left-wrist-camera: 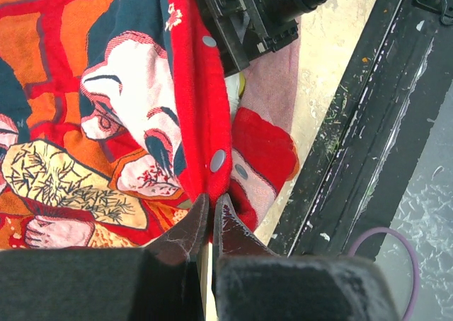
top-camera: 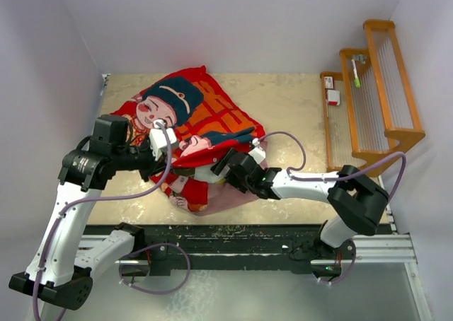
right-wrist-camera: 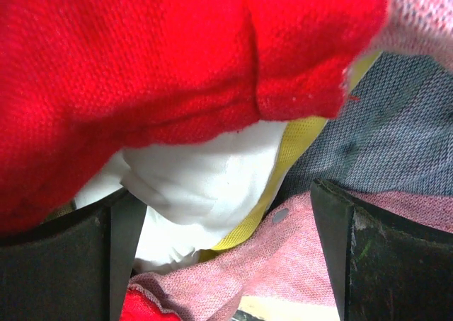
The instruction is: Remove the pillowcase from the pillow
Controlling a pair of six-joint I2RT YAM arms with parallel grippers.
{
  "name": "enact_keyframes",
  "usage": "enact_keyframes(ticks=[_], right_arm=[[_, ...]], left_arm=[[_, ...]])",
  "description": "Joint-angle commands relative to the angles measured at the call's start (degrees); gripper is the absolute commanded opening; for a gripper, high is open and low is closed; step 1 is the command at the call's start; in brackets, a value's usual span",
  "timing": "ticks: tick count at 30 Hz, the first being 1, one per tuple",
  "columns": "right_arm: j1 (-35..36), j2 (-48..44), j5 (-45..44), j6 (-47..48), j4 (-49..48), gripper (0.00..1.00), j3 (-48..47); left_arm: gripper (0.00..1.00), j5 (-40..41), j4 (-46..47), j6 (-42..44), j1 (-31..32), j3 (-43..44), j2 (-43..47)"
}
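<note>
I will next move my right gripper to the left in the top view, under the pillowcase's red hem, and close it on the pillow's white corner [top-camera: 207,174] [right-wrist-camera: 209,179], because that corner shows bare between the open fingers.
The red-orange pillowcase [top-camera: 202,112] with the cartoon faces lies on the table, its open end toward me. My left gripper [top-camera: 172,158] is shut on the pillowcase's red snap-buttoned hem [left-wrist-camera: 212,158], its fingertips [left-wrist-camera: 200,211] pinched together on the cloth. My right gripper [top-camera: 228,164] is open at the opening. In the right wrist view its jaws stand wide apart on either side of the pillow's white corner [right-wrist-camera: 205,169] and yellow side band [right-wrist-camera: 297,141]. Red cover [right-wrist-camera: 141,52] hangs above this corner, and the pinkish-mauve inside [right-wrist-camera: 283,257] lies below it. Most of the pillow is hidden inside the cover.
A wooden rack [top-camera: 375,88] with small items stands at the table's right edge. A black rail [top-camera: 233,232] runs along the near edge. White walls enclose the left, back and right. My right arm [left-wrist-camera: 269,10] shows close by in the left wrist view.
</note>
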State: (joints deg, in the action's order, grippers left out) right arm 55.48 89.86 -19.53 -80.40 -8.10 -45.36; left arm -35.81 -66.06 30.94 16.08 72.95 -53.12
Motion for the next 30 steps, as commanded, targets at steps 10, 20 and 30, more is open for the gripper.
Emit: enact_keyframes(ticks=[10,20,30], right_arm=[[-3.0,9.9,-2.3,14.0,-1.6,0.97,-11.5],[-3.0,11.4,-2.9,11.2,-19.2,0.62,-8.8],[-4.1,-7.7,-3.4,26.1,-4.4,0.00,-22.1]], left_arm=[[0.00,-0.3,-0.1,3.3,-0.3,1.9,-0.3],[0.00,0.3,0.5,3.5,-0.3,2.2,-2.0],[0.97,8.3,8.3,2.5,-0.3,-0.8,-0.7]])
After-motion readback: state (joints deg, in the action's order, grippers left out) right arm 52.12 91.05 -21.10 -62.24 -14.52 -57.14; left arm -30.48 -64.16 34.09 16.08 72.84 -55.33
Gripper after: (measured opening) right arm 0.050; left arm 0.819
